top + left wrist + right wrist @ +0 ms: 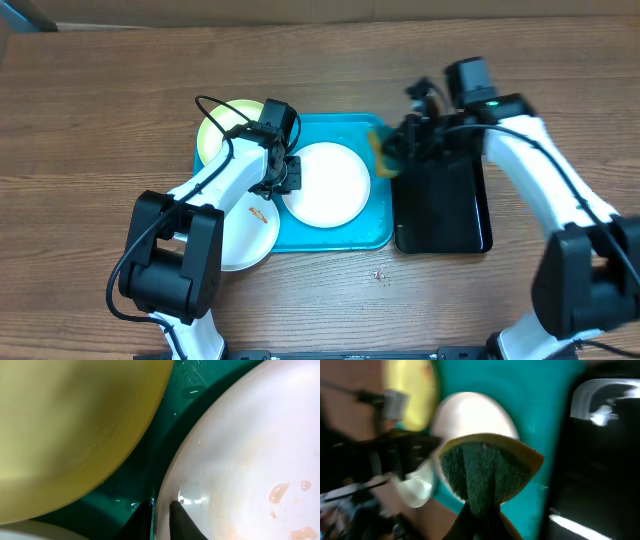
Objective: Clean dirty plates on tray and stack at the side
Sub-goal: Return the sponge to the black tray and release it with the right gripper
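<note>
My right gripper is holding the yellow-and-green sponge and will move away from the white plate before I lower the sponge into the black tray [441, 208] [601, 471].
A white plate [335, 185] lies in the turquoise tray [380, 232]. My left gripper [290, 176] is shut on its left rim. In the left wrist view the fingers [161, 512] straddle that rim, and the plate [250, 455] shows faint orange smears. A yellow-green plate [215, 130] sits at the tray's back left corner. A second white plate [245, 240] with an orange-red smear rests at the tray's left side. My right gripper [395, 150] is shut on a yellow-and-green sponge [485, 467] over the tray's right edge.
A black tray [445, 215] lies right of the turquoise tray, under my right arm. In the right wrist view it [600, 460] fills the right side. Small crumbs [378, 273] lie on the wooden table in front of the trays.
</note>
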Robot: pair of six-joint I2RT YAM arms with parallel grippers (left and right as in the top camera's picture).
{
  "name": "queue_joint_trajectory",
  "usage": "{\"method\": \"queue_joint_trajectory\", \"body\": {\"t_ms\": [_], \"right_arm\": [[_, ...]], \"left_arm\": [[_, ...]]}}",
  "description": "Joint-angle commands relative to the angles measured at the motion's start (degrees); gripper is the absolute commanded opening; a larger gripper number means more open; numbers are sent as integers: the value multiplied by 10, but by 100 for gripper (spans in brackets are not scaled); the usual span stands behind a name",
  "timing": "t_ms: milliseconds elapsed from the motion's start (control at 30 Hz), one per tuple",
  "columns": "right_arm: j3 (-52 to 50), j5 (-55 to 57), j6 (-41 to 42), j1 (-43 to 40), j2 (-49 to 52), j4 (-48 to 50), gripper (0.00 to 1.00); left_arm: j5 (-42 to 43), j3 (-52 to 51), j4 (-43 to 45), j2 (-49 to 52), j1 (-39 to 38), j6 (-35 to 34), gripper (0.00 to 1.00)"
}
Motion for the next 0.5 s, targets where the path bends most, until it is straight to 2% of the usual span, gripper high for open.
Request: {"method": "queue_joint_trajectory", "body": {"t_ms": [0, 200, 467], "right_arm": [[-3, 176, -11, -23, 0, -40, 4], [-56, 337, 31, -25, 0, -31, 4], [-134, 344, 40, -25, 0, 61, 5]], "left_arm": [[1, -5, 2, 5, -1, -2, 19], [1, -5, 2, 5, -1, -2, 22], [1, -5, 1, 5, -1, -2, 22]]}}
